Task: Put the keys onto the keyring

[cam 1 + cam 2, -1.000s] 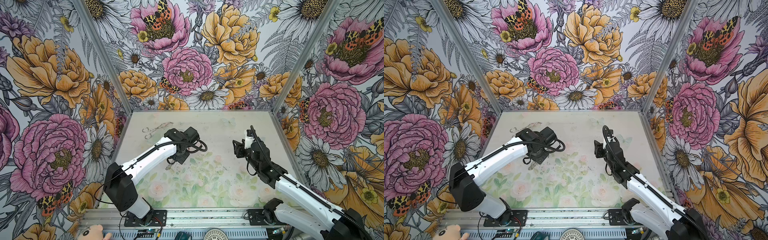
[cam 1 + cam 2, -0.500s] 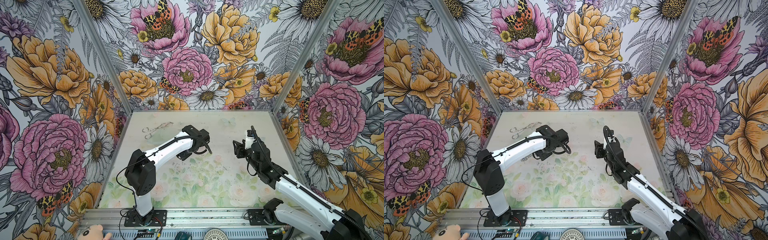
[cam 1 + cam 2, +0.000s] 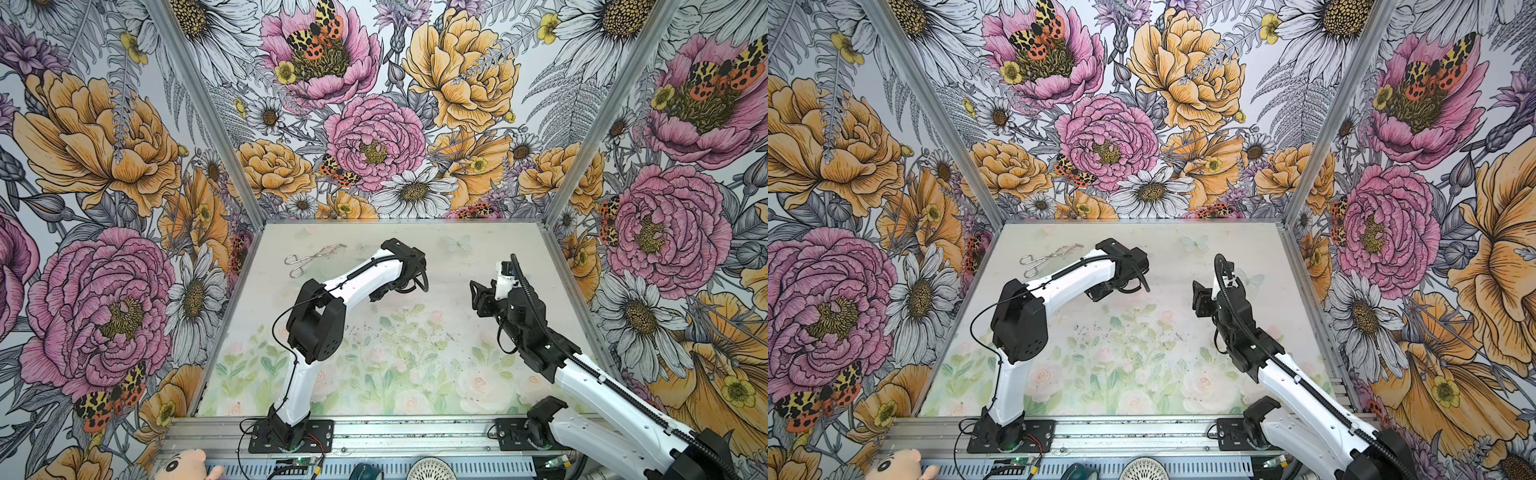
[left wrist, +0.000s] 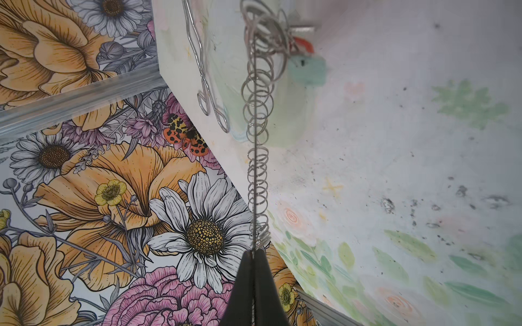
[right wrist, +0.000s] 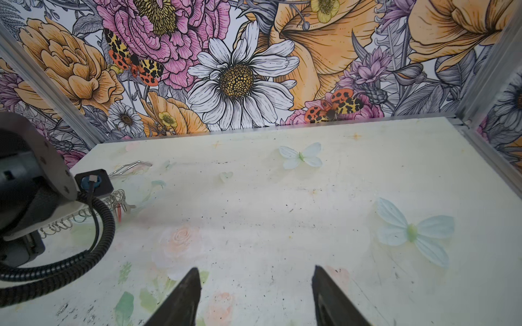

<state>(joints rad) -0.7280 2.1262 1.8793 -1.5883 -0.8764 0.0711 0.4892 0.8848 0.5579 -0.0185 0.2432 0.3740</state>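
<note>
I will pull my left gripper back toward my base over the bare tabletop next and let go of the keyring, since the keys already hang at the far end of the hoop.
In the left wrist view my left gripper is shut on the keyring. The hoop shows edge-on as a thin dark line fringed with many small silver rings. At its far end hang the keys, silvery with a red tag. In both top views the left wrist covers the hoop; the left gripper sits mid-table. The right wrist view catches some rings of the keyring and the red tag of the keys under the left arm. My right gripper is open and empty, over the table to the right.
Silver scissor-shaped tongs lie at the back left of the table. Floral walls enclose the table at the back and on both sides. A plush toy pokes up below the front rail.
The left arm has swung its elbow in towards the middle, and its gripper has moved right and back, still shut on the keyring. The right gripper has shifted slightly to the right, its jaws still open.
</note>
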